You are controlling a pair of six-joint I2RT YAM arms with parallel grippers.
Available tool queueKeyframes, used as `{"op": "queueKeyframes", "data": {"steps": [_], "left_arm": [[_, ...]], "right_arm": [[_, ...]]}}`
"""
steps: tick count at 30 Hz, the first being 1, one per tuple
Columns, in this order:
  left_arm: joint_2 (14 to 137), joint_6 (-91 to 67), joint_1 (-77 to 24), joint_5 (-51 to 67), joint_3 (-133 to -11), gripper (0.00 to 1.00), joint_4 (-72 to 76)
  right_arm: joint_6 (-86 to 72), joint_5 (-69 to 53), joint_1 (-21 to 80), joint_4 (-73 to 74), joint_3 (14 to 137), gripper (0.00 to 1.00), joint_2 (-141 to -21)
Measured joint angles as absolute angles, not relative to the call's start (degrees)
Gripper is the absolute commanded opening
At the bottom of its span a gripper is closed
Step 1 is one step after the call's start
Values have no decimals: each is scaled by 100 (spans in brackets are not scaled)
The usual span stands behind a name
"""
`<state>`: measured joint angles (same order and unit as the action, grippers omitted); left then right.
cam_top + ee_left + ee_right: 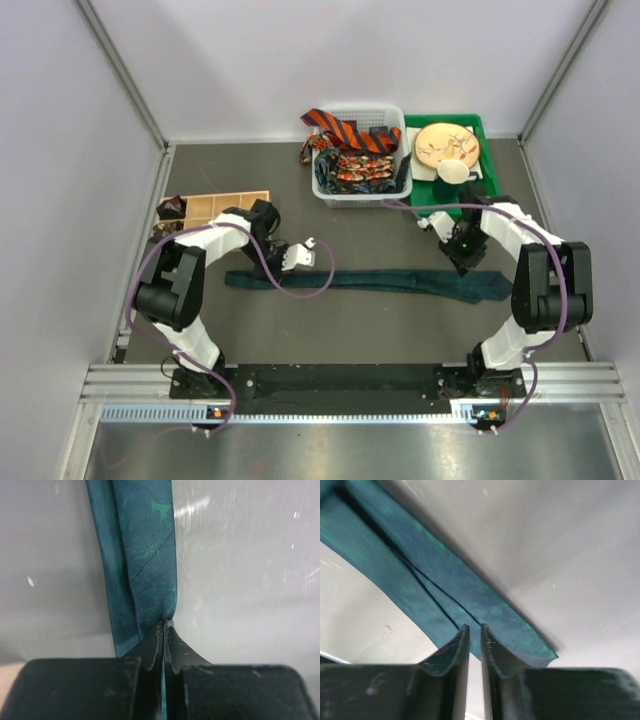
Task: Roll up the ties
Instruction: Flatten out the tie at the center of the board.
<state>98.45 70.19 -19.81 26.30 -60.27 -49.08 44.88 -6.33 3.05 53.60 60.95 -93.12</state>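
The right gripper opens and moves down next toward the tip of the tie's wide end, which lies beyond my fingers, to close on teal fabric (145, 555).
A patterned dark teal tie (400, 281) lies stretched flat left to right across the middle of the table. My left gripper (303, 262) is over its narrow half; in the left wrist view the gripper (165, 622) is shut on a pinch of the teal fabric (145, 555). My right gripper (465, 262) hovers at the wide end. In the right wrist view it (475, 627) stands a narrow gap apart, empty, just above the tie (445, 580). An orange-and-black striped tie (340, 128) and red patterned ties (360, 170) sit in the basket.
The white basket (330, 190) stands at the back centre. A green tray (490, 150) to its right holds a round plate (447, 145) and a dark green cup (452, 172). A wooden divided box (215, 207) is at the back left. Walls close in both sides.
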Motion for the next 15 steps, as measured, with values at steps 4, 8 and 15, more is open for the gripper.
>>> {"op": "queueKeyframes", "data": {"steps": [4, 8, 15], "left_arm": [[9797, 7032, -1636, 2530, -6029, 0, -5078], [9767, 7065, -1184, 2438, -6031, 0, -5236], [9767, 7164, -932, 2408, -6036, 42, -5343]], "right_arm": [[4563, -607, 89, 5448, 6095, 35, -9330], [4727, -609, -141, 5500, 6095, 98, -9330], [5039, -790, -102, 5537, 6095, 94, -9301]]}}
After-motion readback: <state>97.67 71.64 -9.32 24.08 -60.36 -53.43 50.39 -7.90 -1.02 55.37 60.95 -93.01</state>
